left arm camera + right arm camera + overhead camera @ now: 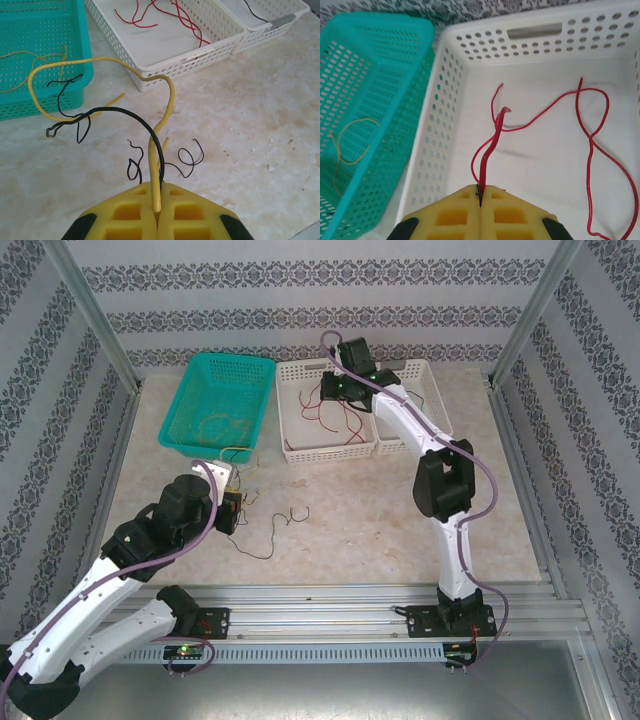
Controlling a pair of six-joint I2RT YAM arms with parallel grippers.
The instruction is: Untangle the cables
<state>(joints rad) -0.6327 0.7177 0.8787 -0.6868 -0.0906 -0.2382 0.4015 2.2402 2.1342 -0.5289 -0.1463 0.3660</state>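
Note:
My right gripper should go down toward the white basket's bottom and let go of the red cable there, because the white basket's bottom with more red cable (592,145) is below my gripper.
My left gripper (159,192) is shut on a thick yellow cable (75,61) and a black cable (125,114) that run up together from between its jaws, above the table in front of the teal basket (232,359). More thin black cables (187,160) lie curled on the table below it. My right gripper (481,192) is shut on a red cable (495,135) over the left white basket (445,125), where more red cable (592,145) loops on the floor. A yellow-tan cable (350,145) lies in the teal basket (385,75).
A second white basket (265,30) stands right of the first, with a black cable (255,15) in it. Black cables (262,540) lie on the marble table between the arms. Patterned walls and metal posts close in the back and sides.

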